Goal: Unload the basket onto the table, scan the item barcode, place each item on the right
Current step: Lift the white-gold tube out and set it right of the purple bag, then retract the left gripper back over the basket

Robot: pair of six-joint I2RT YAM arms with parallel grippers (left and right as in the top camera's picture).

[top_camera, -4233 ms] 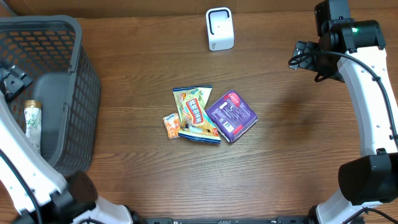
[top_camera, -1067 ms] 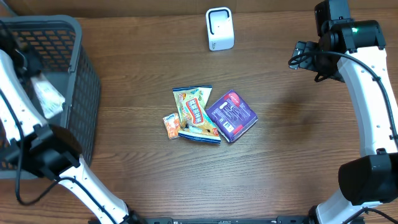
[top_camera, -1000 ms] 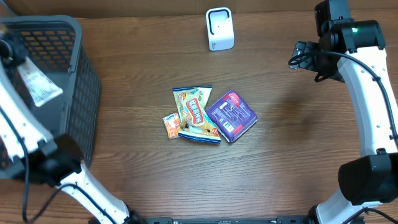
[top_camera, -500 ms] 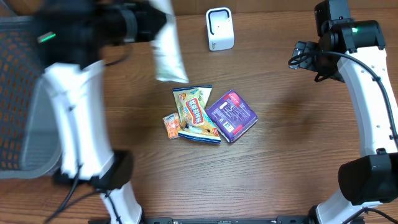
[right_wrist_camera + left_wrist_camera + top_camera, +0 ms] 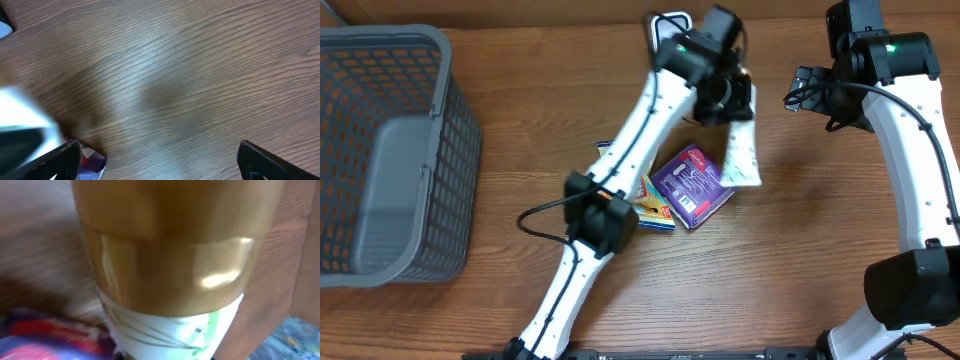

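The left gripper will next lower the white tube point(image 5: 742, 156) onto the bare wood beside the purple pack and let go of it, since that spot is clear below the gripper.
My left gripper point(image 5: 730, 105) is shut on a white tube point(image 5: 742, 156) with a gold cap, holding it in the air just right of the white scanner point(image 5: 663, 22) at the table's back. The tube hangs down over the table beside the purple pack point(image 5: 692, 186). In the left wrist view the tube point(image 5: 170, 280) fills the frame, gold cap toward the camera, and the fingers are hidden behind it. My right gripper point(image 5: 160, 165) stands open over bare wood at the right, with the tube point(image 5: 20, 112) a white blur at its left.
A grey basket point(image 5: 448, 120) stands at the left edge. A snack bag point(image 5: 656, 197) lies mid-table beside the purple pack, partly under my left arm. The purple pack's corner point(image 5: 89, 159) shows by my right gripper's left finger.
My left arm has swung from the basket across the table to the right of the scanner, carrying the tube. The right arm has not moved.
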